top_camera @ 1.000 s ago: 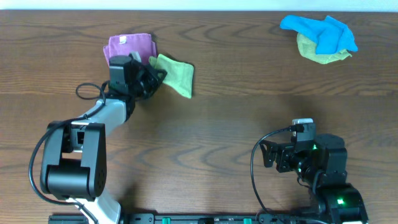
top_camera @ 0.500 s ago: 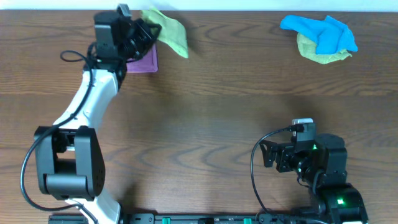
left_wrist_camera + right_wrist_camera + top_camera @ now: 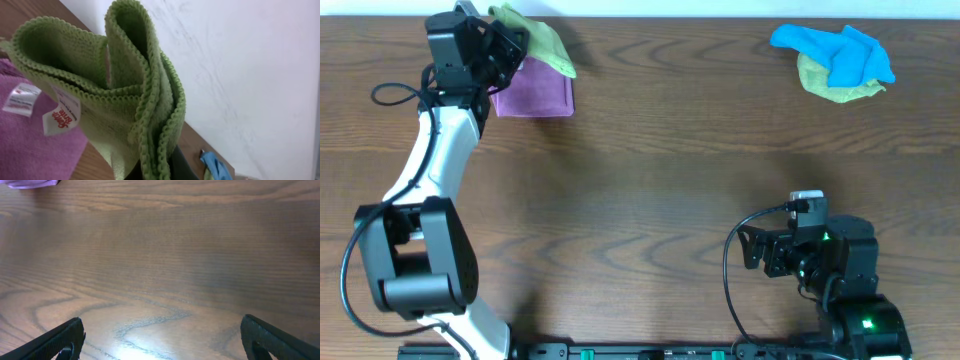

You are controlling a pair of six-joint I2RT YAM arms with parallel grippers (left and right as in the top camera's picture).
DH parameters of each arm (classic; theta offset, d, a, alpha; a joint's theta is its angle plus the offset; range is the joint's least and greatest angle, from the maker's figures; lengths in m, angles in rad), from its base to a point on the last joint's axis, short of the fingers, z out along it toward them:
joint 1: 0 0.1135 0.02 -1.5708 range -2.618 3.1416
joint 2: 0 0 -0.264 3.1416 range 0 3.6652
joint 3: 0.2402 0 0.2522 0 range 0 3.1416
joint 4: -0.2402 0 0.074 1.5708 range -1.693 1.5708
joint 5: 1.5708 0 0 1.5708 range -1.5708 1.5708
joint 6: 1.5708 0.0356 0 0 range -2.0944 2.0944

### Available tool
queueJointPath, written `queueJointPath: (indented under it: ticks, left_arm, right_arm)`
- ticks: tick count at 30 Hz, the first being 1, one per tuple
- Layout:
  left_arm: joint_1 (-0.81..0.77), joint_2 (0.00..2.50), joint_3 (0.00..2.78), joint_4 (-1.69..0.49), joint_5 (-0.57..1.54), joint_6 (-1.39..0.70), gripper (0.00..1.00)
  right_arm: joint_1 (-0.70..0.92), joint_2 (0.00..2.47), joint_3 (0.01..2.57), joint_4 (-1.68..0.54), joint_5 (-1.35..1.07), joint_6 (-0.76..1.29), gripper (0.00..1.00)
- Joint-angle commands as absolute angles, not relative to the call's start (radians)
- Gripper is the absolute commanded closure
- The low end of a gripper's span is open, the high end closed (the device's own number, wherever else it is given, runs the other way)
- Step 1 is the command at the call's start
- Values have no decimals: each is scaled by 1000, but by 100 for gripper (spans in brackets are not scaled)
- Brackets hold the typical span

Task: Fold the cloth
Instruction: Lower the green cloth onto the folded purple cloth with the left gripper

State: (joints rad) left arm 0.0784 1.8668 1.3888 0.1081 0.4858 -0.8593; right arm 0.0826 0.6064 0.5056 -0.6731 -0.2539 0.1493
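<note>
Next, my left gripper brings the hanging green cloth down until it rests on the folded purple cloth (image 3: 535, 95) (image 3: 37, 137), then releases it, since that cloth lies flat below.
My left gripper (image 3: 503, 42) is shut on a folded green cloth (image 3: 538, 42) and holds it in the air at the table's far left edge. In the left wrist view the green cloth (image 3: 125, 100) hangs in bunched folds left of the white wall, with a white label hanging from it. A folded purple cloth (image 3: 535, 95) lies flat on the table just below it, and it also shows in the left wrist view (image 3: 30, 145). My right gripper (image 3: 160, 340) is open and empty over bare wood at the near right.
A heap of blue cloth (image 3: 840, 52) on a yellow-green cloth (image 3: 840, 92) lies at the far right corner. A white wall runs behind the table's far edge. A black cable (image 3: 395, 95) loops beside the left arm.
My left gripper has carried the green cloth up and to the left, past the purple cloth toward the far left edge. The right arm has not moved.
</note>
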Motion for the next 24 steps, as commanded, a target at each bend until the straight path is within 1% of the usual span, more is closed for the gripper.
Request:
queueJointPath:
  ticks: [1, 9, 17, 24]
  left_arm:
    - [79, 1923, 1446, 112, 491, -833, 94]
    - [79, 2048, 1609, 94, 589, -834, 94]
    - [92, 2048, 1626, 20, 615, -812, 94]
    - [92, 2048, 1626, -78, 596, -738, 95]
  right_arm:
    - [75, 601, 499, -675, -258, 160, 1]
    - [75, 601, 499, -675, -258, 160, 1]
    - [75, 601, 499, -675, -258, 160, 1]
    - [75, 601, 499, -675, -258, 160, 1]
